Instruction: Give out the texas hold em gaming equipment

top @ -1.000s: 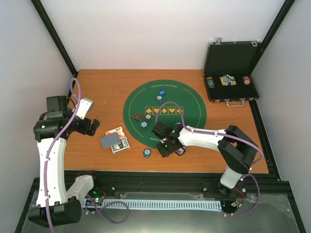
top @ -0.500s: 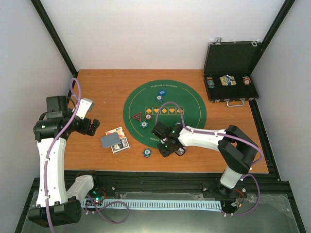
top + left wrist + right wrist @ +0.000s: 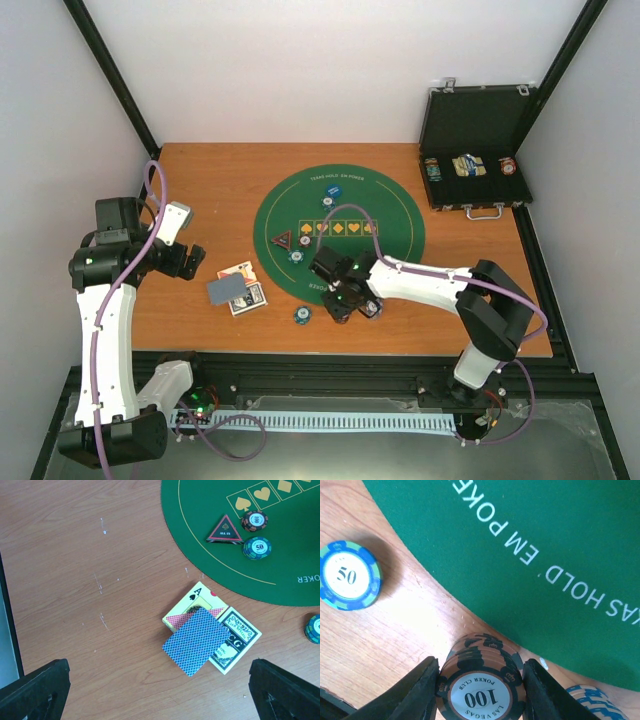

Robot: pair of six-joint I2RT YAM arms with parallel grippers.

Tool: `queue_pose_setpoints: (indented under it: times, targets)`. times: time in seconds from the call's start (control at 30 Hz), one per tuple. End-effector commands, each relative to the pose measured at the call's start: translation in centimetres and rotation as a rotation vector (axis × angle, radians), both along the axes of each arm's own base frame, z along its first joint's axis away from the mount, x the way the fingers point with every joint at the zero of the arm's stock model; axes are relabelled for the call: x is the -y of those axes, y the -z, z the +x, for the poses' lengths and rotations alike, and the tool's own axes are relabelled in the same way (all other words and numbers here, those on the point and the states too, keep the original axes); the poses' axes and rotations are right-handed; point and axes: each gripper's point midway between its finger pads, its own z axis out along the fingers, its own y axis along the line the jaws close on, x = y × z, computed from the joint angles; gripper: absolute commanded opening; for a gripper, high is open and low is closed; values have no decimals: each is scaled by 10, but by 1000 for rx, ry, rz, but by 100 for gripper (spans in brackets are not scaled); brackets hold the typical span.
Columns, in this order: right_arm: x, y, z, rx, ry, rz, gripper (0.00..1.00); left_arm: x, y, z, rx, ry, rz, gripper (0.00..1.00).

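My right gripper will next lift the chip, carry it across the mat and lower it to let go beside the blue disc, since that spot is outward of my gripper.
My right gripper [image 3: 481, 692] is shut on a short stack of brown 100 poker chips [image 3: 481, 677] at the near edge of the green poker mat [image 3: 530, 540]; in the top view it is low over that edge [image 3: 342, 300]. A blue-green 50 chip [image 3: 349, 575] lies on the wood to its left [image 3: 301, 315]. My left gripper [image 3: 160, 700] is open and empty, held above the wood left of the blue-backed card deck [image 3: 195, 641]. The deck lies on a face-up ace [image 3: 196, 600] and a Club Special card [image 3: 242, 637]. The black-and-red triangle marker [image 3: 225, 530] sits on the mat beside a 100 chip [image 3: 254, 520] and a 50 chip [image 3: 257, 548].
A black hard case [image 3: 475, 150] stands open at the back right with chips and cards inside. A blue disc [image 3: 331, 190] lies on the far part of the mat. Another pale striped chip stack [image 3: 592, 702] sits just right of my right gripper.
My right gripper has shifted slightly left along the mat's near edge with the 100 chips between its fingers. The left arm and the cards have not moved.
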Motion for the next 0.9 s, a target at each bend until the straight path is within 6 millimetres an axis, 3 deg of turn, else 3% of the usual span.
queue_pose_setpoints:
  times: [0.0,0.2,0.37,0.47,0.63,0.87]
  targets:
    - [-10,-29,11,72,-10,26,37,-1,-11,2,36,-6,1,100]
    - [-14,-58,68,154,37,17,36,-1,-11,1,33,-8,-1,100]
    - [-14,-92,148,224,137,96,36,0,-10,1,30,-4,-8,100]
    - [-8,-97,195,244,191,108,36,1,-10,2,26,-1,-15,100]
    - [7,-70,261,237,272,72,36,3,-11,2,23,7,-21,100]
    - [24,-39,317,225,346,67,36,2,-9,4,16,11,-15,100]
